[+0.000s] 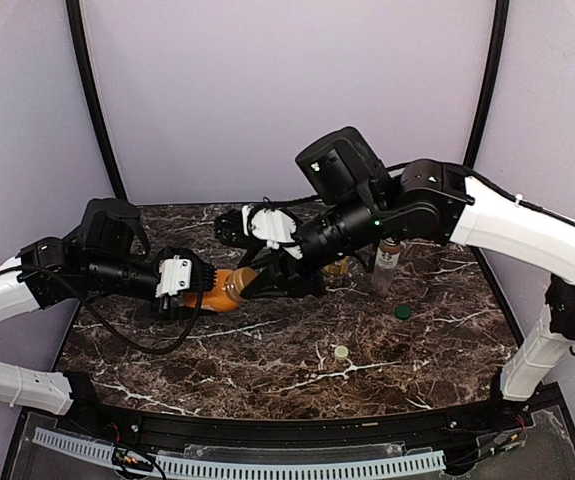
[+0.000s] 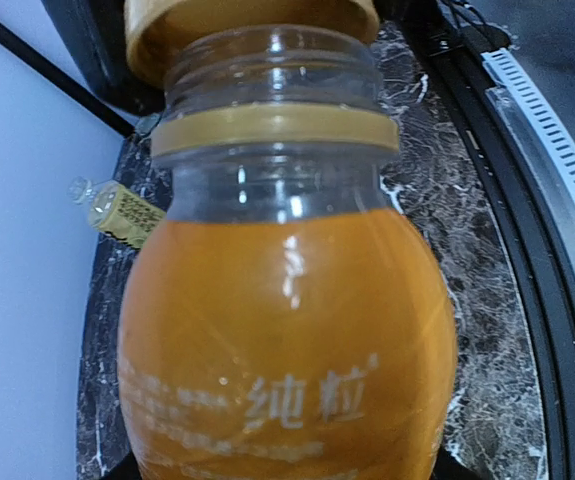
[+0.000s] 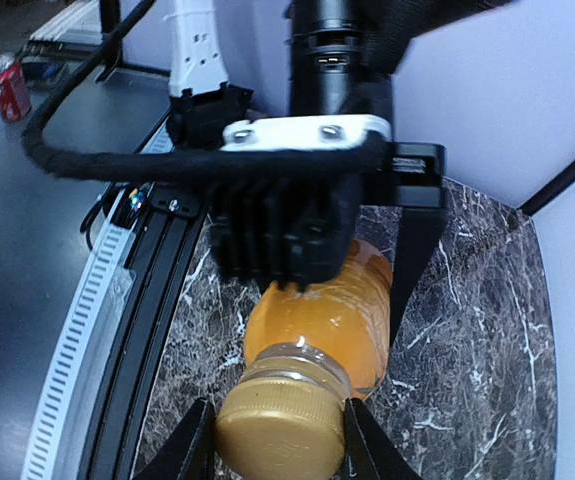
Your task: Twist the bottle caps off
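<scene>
The right gripper draws the cap off the neck next, then down, and releases it on the tabletop beside the pale cream cap (image 1: 341, 352), since threads already show bare.
The squat orange bottle (image 1: 217, 291) is held on its side above the table, and my left gripper (image 1: 192, 285) is shut on its body (image 2: 287, 340). My right gripper (image 3: 279, 440) is shut on the golden tan cap (image 3: 282, 425), one finger (image 3: 192, 450) on each side. The cap (image 2: 247, 30) sits at the tip of the neck, with bare threads and the tan ring (image 2: 272, 127) showing below it. The dark green cap (image 1: 403, 311) and the pale cream cap (image 1: 341, 352) lie loose on the table.
The clear white-labelled bottle (image 1: 387, 262) stands open at the back right. The yellow-labelled bottle (image 1: 337, 266) stands beside it, mostly hidden by my right arm; it also shows in the left wrist view (image 2: 122, 212). A red can (image 3: 7, 85) stands off the table.
</scene>
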Controlling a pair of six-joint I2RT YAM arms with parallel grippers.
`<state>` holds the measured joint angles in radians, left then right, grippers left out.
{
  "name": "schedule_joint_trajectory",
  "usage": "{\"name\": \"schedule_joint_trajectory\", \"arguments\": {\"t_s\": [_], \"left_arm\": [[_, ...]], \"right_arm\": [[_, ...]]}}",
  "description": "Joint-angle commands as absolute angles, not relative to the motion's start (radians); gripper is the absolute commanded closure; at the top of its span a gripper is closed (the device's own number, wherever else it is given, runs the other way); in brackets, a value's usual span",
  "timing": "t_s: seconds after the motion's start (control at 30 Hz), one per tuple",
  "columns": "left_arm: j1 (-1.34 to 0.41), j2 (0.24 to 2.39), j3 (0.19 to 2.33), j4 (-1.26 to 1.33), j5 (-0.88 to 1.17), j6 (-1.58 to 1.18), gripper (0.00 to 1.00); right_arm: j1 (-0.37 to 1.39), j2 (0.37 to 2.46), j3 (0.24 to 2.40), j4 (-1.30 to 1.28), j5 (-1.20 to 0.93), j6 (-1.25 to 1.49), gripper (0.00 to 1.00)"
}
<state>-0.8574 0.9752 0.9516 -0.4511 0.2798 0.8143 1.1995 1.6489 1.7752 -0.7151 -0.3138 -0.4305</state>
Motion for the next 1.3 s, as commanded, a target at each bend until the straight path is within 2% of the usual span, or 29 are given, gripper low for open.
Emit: {"name": "schedule_joint_trajectory", "arguments": {"t_s": [0.0,0.27,0.43,0.57,0.8,0.93,1.2,1.23,1.27], "left_arm": [[-0.856,0.987,0.972,-0.616,0.4,0.835,0.98],[-0.855,0.952,0.896,-0.555,0.31,0.828,0.99],[-0.829,0.914,0.837,-0.446,0.256,0.753,0.99],[-0.757,0.862,0.797,-0.358,0.258,0.61,0.99],[-0.592,0.752,0.681,-0.241,0.383,0.303,0.96],[-0.525,0.691,0.601,-0.184,0.442,0.214,0.96],[-0.464,0.626,0.515,-0.127,0.46,0.157,0.96],[-0.462,0.625,0.513,-0.126,0.461,0.16,0.96],[-0.462,0.622,0.513,-0.126,0.465,0.16,0.96]], "right_arm": [[1.261,1.65,1.799,-0.794,-0.225,-0.712,1.0],[1.241,1.539,1.71,-0.699,-0.082,-0.644,1.0],[1.056,1.486,1.553,-0.639,0.045,-0.348,1.0],[0.902,1.475,1.337,-0.644,0.084,-0.066,1.0],[0.808,1.502,1.009,-0.622,0.018,0.256,1.0],[0.806,1.536,0.916,-0.591,0.005,0.329,1.0],[0.804,1.632,0.888,-0.577,-0.023,0.346,1.0],[0.804,1.643,0.895,-0.581,-0.027,0.344,0.97],[0.804,1.652,0.902,-0.588,-0.027,0.342,0.9]]}}
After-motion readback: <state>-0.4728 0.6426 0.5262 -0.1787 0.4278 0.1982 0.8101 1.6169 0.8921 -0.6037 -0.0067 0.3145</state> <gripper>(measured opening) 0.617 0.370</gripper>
